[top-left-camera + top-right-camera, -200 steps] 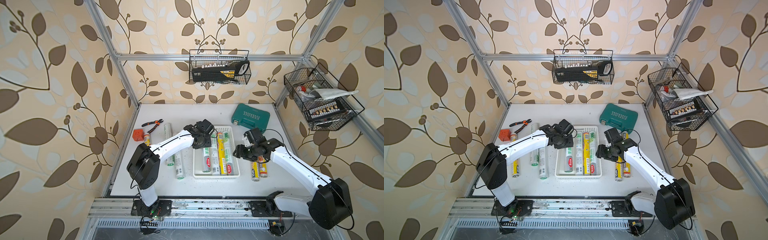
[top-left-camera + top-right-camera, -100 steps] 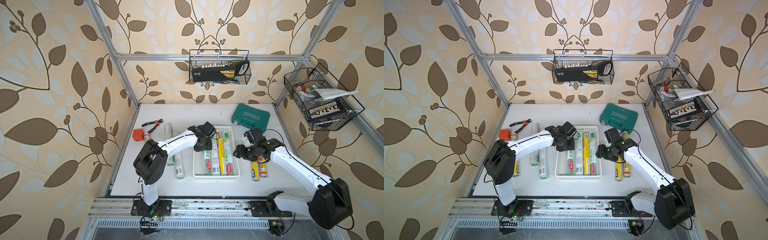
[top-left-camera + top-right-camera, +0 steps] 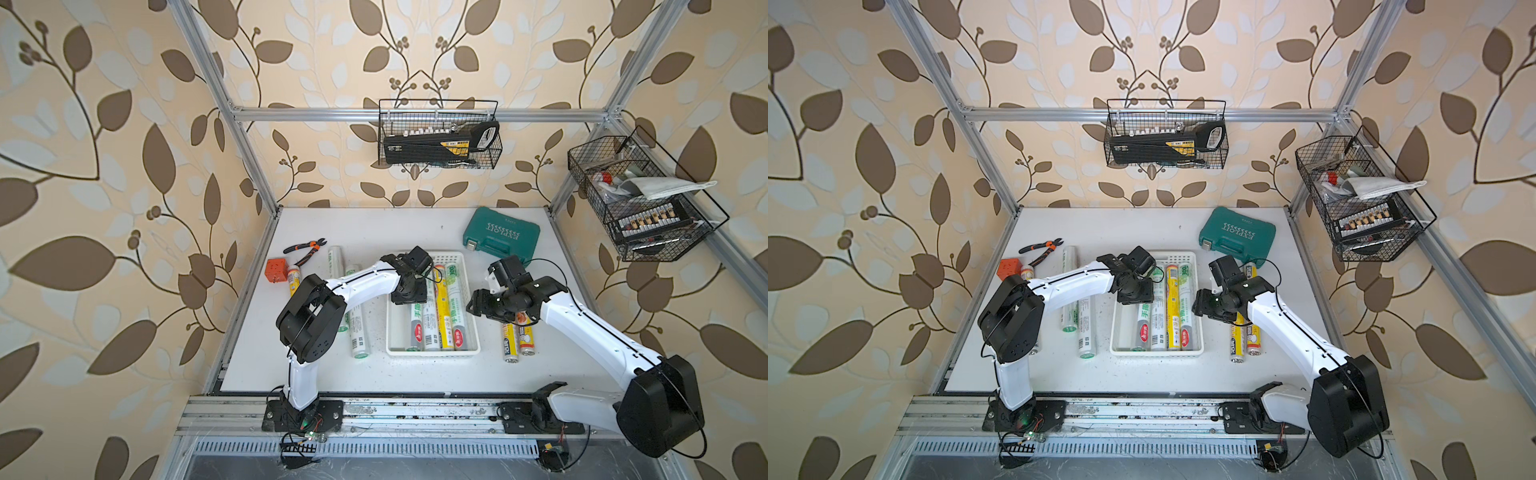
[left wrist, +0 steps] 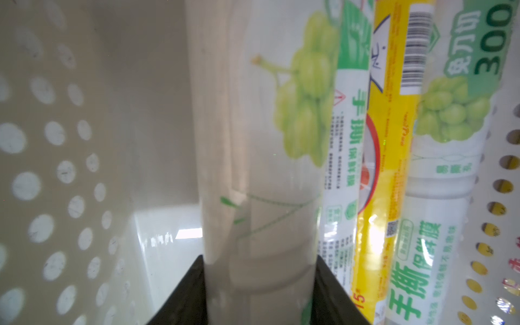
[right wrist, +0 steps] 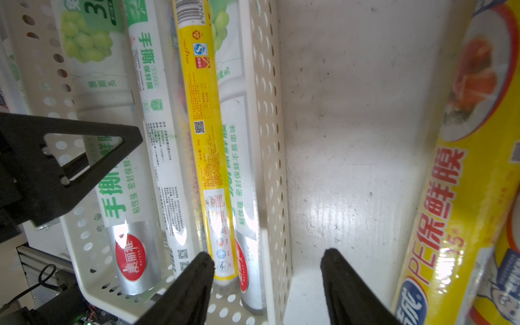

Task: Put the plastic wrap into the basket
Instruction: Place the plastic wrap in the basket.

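Note:
The robot's left gripper will go down next, put the white roll between the basket's side and the other rolls, and let it go, because the bare bottom of the basket shows there.
The white basket sits mid-table with several plastic wrap rolls lying lengthwise in it. My left gripper is down inside the basket, shut on a white roll with a grape label, the leftmost one there. A yellow roll lies among the others beside it. My right gripper hangs open and empty, straddling the basket's right wall. Two yellow rolls lie on the table right of the basket. More rolls lie to its left.
A teal tool case stands at the back right. Pliers and an orange cube lie at the back left. Black wire baskets hang on the back wall and on the right wall.
My left arm has folded in towards the basket, its elbow swinging right, and the gripper has shifted slightly forward over the basket with its roll. The right arm has not moved.

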Robot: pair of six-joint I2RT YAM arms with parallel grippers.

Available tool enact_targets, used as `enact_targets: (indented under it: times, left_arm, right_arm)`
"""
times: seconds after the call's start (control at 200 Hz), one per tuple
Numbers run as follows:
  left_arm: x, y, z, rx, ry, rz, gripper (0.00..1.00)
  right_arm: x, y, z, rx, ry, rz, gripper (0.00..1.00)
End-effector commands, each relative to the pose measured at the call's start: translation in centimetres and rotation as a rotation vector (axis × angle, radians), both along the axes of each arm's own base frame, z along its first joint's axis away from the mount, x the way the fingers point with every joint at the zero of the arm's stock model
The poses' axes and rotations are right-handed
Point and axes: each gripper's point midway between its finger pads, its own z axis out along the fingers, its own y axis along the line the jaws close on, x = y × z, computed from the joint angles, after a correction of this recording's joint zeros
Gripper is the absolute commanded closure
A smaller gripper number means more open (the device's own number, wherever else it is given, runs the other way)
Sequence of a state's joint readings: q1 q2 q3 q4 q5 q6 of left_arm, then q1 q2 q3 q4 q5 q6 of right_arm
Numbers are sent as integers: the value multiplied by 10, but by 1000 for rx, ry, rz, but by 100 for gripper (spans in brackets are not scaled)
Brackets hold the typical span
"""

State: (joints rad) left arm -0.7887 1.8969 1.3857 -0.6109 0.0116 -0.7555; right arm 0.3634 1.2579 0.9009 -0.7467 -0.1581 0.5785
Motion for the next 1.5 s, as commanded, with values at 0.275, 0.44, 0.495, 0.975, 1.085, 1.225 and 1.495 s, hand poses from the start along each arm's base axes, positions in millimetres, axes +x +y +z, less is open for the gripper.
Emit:
enact_targets:
  times: [0.275, 0.44, 0.495, 0.975, 1.085, 1.225, 1.495]
  left_arm:
    - [11, -6, -1, -57, -6, 29, 57]
    - [11, -1, -6, -44, 6, 79, 54]
    - [10, -1, -7, -40, 17, 86, 53]
    - [13, 4, -11, 3, 13, 87, 43]
    - [13, 4, -7, 3, 2, 78, 42]
    - [14, 4, 6, -4, -23, 68, 37]
    - [13, 2, 54, -53, -91, 20, 32]
  right_arm:
    - [-5, -1, -9, -4, 28, 6, 36]
    - [-5, -2, -10, -5, 28, 4, 36]
    - [-5, -2, -11, -6, 30, 4, 36]
    - [-7, -3, -11, -8, 30, -1, 36]
    - [-7, -4, -10, -10, 29, -1, 36]
    - [-7, -3, -9, -7, 27, -4, 36]
    - [-6, -6, -6, -25, 20, -3, 36]
